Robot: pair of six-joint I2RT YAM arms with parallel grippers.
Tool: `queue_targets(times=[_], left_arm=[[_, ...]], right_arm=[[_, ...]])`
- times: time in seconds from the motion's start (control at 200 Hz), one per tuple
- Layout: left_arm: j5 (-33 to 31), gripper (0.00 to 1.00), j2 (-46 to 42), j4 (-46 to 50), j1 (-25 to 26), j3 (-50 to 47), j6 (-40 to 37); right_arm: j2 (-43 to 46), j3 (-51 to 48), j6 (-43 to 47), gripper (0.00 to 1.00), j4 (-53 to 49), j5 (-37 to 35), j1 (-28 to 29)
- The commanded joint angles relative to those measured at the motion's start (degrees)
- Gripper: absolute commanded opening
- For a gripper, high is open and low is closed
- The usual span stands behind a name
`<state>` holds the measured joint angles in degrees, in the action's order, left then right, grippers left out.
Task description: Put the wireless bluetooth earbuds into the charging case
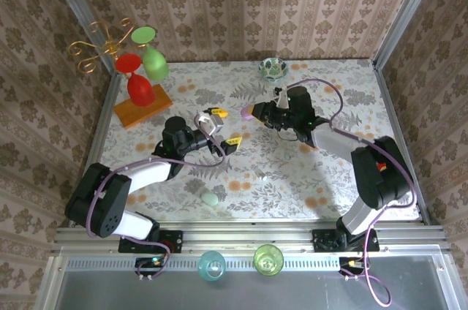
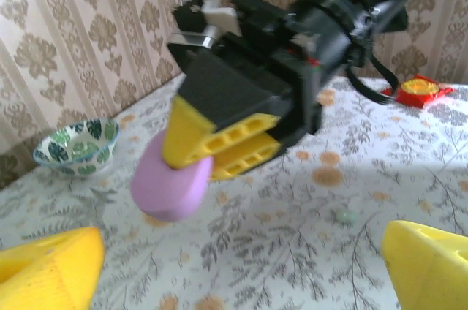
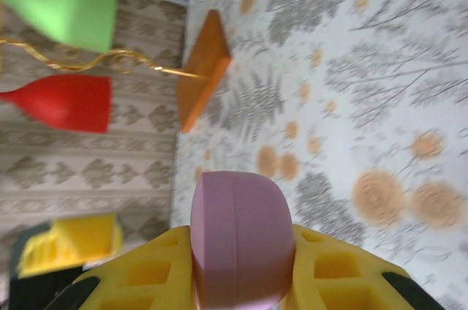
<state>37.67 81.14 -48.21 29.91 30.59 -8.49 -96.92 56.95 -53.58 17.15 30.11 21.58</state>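
My right gripper brings the lilac case (image 1: 247,113) down onto the table next, tipping downward, and then releases it.
My right gripper (image 1: 257,112) is shut on a lilac pebble-like charging case (image 1: 247,113), held above the middle of the table. In the right wrist view the case (image 3: 238,229) sits clamped between the yellow fingers (image 3: 139,273), its lid seam closed. The left wrist view shows the same case (image 2: 170,186) under the right gripper (image 2: 219,149). My left gripper (image 1: 224,126) is open and empty just left of it, fingertips (image 2: 51,266) spread wide. A tiny pale bud (image 2: 344,216) lies on the tablecloth beyond them.
A patterned bowl (image 1: 272,68) stands at the back. A stand with an orange base (image 1: 142,109) holds red and green glasses at the back left. A pale green pebble-like case (image 1: 210,198) lies near the front. Two cups (image 1: 211,265) sit below the table edge.
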Motion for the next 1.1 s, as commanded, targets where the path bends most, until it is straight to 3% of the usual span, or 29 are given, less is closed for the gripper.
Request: queue_targets(times=[0.0,0.295,0.555,0.645,0.795,0.89,1.095], left_arm=[[-2.9,0.99,-1.8,3.1,-0.2,-1.9,-2.0],[-6.2,1.0,-4.1,5.3,-0.3,-3.8,-1.1],[-7.2,1.0,-5.1,7.0,-0.8,-3.7,0.0],[-7.5,1.0,-4.9,6.9,-1.0,-3.7,1.0],[-9.2,1.0,-4.9,7.1,-1.9,-3.4,4.8],[-10.4,1.0,-5.0,7.8,-3.2,-3.0,8.0],[-16.9,1.0,-5.2,9.8,-6.0,-2.2,12.7]], right_arm=[[-5.4,4.3,5.3,0.18,-5.0,-6.9,-0.1],[-21.2,16.7,5.3,0.19,-8.4,-8.6,0.0],[-29.4,25.4,8.4,0.23,-14.3,-11.7,0.1],[-30.3,26.9,9.5,0.32,-15.7,-13.0,0.1],[-27.4,25.8,13.4,0.62,-17.4,-16.1,-0.3],[-22.9,23.3,18.1,0.73,-17.8,-18.0,-0.3],[-9.2,9.9,29.7,0.87,-12.6,-17.8,1.5]])
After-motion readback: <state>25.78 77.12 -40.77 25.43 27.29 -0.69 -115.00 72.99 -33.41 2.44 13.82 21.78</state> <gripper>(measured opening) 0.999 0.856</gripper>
